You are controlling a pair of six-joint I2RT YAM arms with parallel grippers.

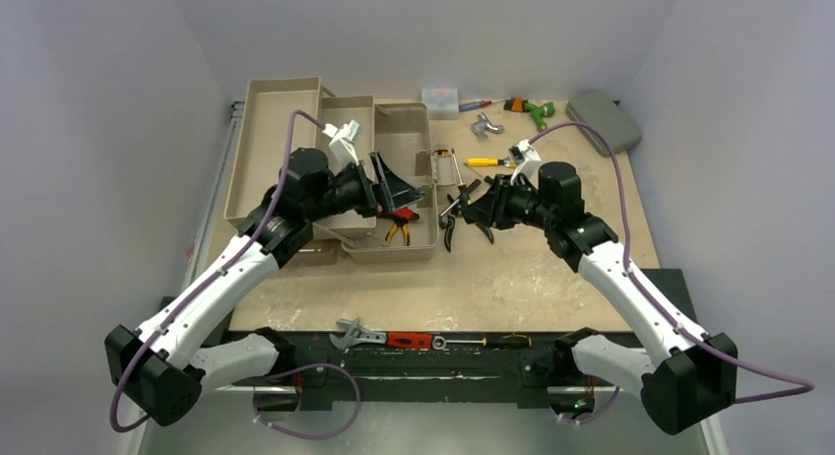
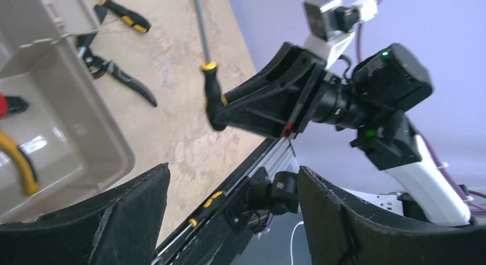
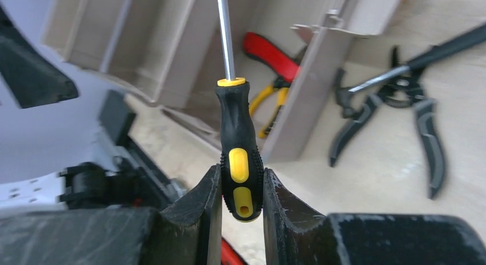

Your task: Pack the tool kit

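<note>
Because my right gripper leaves the screwdriver's yellow-collared handle end bare, I will move my left gripper to the right in the top view and close on it.
The tan toolbox (image 1: 295, 130) lies open at the left with its trays folded out. Red-handled pliers (image 3: 269, 53) and yellow-handled pliers (image 1: 397, 230) lie in its main compartment. My right gripper (image 3: 242, 187) is shut on the handle of a black-and-yellow screwdriver (image 3: 239, 133), shaft pointing toward the back, held above the table just right of the box (image 1: 471, 209). My left gripper (image 1: 397, 189) hovers over the main compartment, open and empty (image 2: 232, 219). Black pliers (image 1: 455, 219) lie on the table beside the box.
A yellow-handled screwdriver (image 1: 482, 162), a clear plastic box (image 1: 440, 100), a grey rounded case (image 1: 603, 120) and a green tool (image 1: 532, 108) lie at the back right. A red-handled wrench (image 1: 414, 340) and another screwdriver (image 1: 502, 340) lie along the front edge.
</note>
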